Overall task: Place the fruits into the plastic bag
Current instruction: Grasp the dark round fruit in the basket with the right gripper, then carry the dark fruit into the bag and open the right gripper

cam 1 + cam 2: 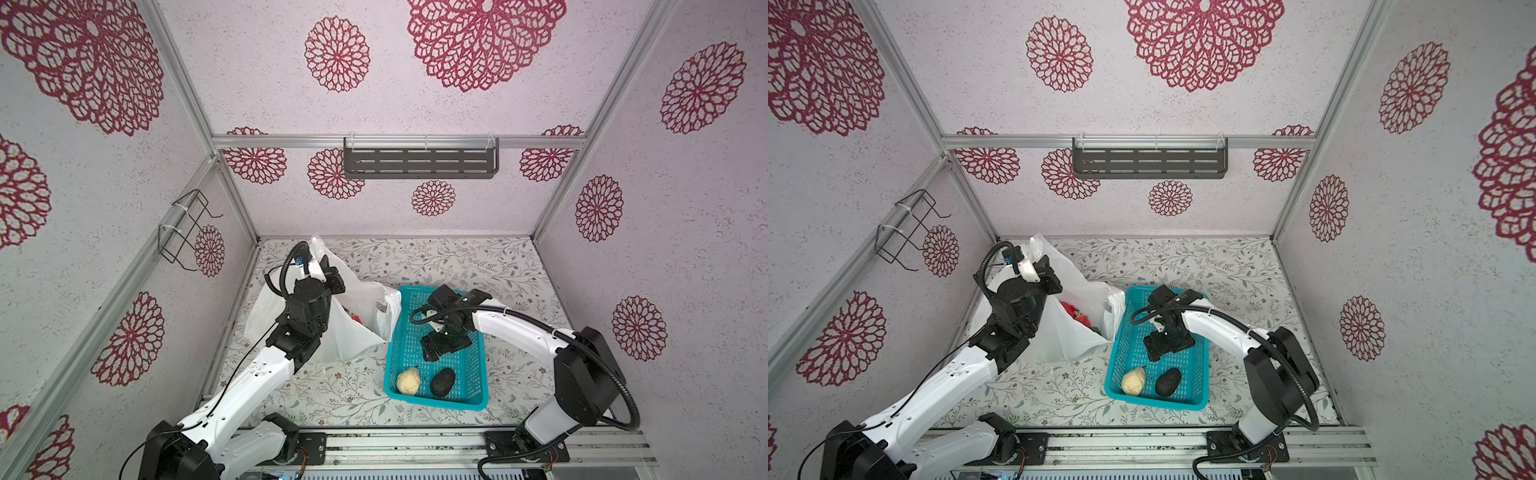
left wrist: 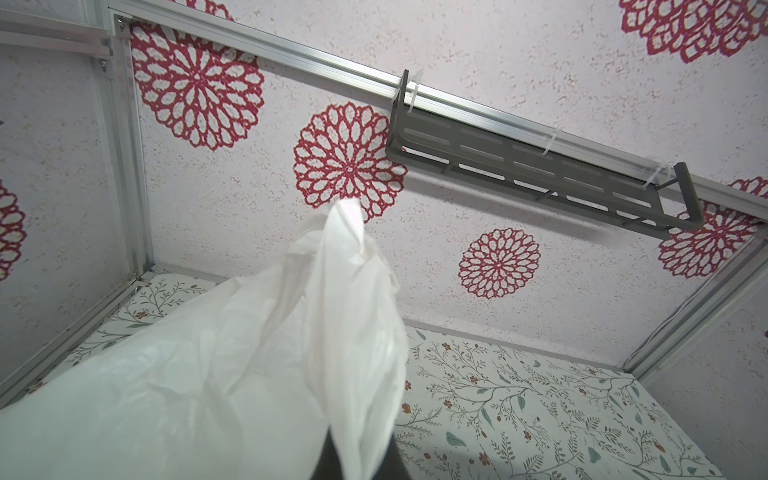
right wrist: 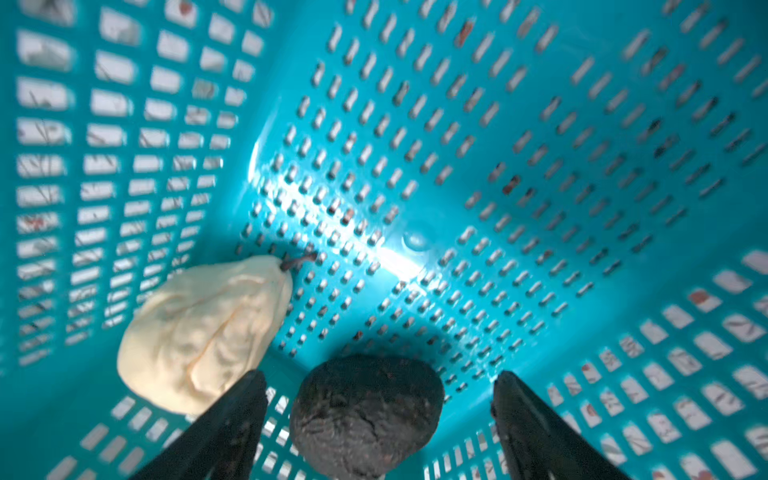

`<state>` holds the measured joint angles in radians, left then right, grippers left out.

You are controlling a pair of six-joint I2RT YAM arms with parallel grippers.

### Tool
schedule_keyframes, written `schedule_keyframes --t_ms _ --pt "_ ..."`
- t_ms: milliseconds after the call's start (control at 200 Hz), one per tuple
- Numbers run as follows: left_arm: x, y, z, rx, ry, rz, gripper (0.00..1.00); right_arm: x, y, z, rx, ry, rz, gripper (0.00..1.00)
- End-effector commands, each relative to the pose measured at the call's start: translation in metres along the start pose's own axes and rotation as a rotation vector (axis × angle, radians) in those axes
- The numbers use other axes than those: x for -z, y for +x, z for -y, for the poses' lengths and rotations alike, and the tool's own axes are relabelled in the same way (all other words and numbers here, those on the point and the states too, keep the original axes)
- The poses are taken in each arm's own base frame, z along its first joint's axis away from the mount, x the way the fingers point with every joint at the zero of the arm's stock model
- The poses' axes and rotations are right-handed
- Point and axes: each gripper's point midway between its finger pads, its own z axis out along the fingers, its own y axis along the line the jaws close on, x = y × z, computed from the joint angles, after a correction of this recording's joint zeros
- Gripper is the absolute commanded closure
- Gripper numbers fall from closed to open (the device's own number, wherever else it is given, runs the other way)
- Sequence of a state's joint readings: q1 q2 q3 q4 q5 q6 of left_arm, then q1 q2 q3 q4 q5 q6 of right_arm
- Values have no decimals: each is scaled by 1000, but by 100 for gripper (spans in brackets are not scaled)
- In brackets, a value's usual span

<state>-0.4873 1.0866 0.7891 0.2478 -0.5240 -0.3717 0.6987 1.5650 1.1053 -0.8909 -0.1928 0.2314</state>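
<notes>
I will next lower my right gripper and draw it back over the avocado's far end (image 1: 444,374) to close there, since the avocado lies below and back from it.
The white plastic bag (image 1: 353,336) (image 1: 1067,343) stands left of the middle, its mouth held up. My left gripper (image 1: 328,266) (image 2: 357,467) is shut on the bag's handle (image 2: 353,291). Something red shows inside the bag. A turquoise basket (image 1: 395,353) holds a cream-yellow fruit (image 1: 408,381) (image 3: 203,332) and a dark avocado (image 1: 442,381) (image 3: 365,415). My right gripper (image 1: 434,357) (image 3: 379,378) is low inside the basket and open. The avocado lies between its two fingers, with a gap on each side.
A grey slotted shelf (image 1: 419,162) hangs on the back wall and a black wire rack (image 1: 187,228) on the left wall. Aluminium frame posts bound the floral tabletop (image 1: 478,266). The basket's walls close in round my right gripper.
</notes>
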Motion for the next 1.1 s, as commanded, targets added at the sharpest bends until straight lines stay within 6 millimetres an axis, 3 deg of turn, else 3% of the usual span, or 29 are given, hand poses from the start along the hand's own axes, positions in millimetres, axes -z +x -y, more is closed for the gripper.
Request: schedule_keyframes --t_ms 0,215,460,505,650,740,1096 --pt "-1 2 -2 8 4 -2 100 -5 35 -6 -73 -44 -88 12" --pt "-2 0 -3 -4 12 -4 100 -27 49 -9 -87 -50 -160 12" --pt "-1 -9 -9 -10 3 0 100 -33 37 -17 -42 -92 -173 21" --pt "0 -10 -10 -9 1 1 100 -34 33 -17 -32 -90 -168 29" --pt "4 -12 -12 -9 -2 0 100 -37 23 -19 -8 -93 -161 68" --pt "6 -13 -14 -4 -11 3 100 -35 18 -15 1 -68 -138 76" --pt "5 -10 -12 47 -1 -7 100 19 -32 5 -14 -3 107 87"
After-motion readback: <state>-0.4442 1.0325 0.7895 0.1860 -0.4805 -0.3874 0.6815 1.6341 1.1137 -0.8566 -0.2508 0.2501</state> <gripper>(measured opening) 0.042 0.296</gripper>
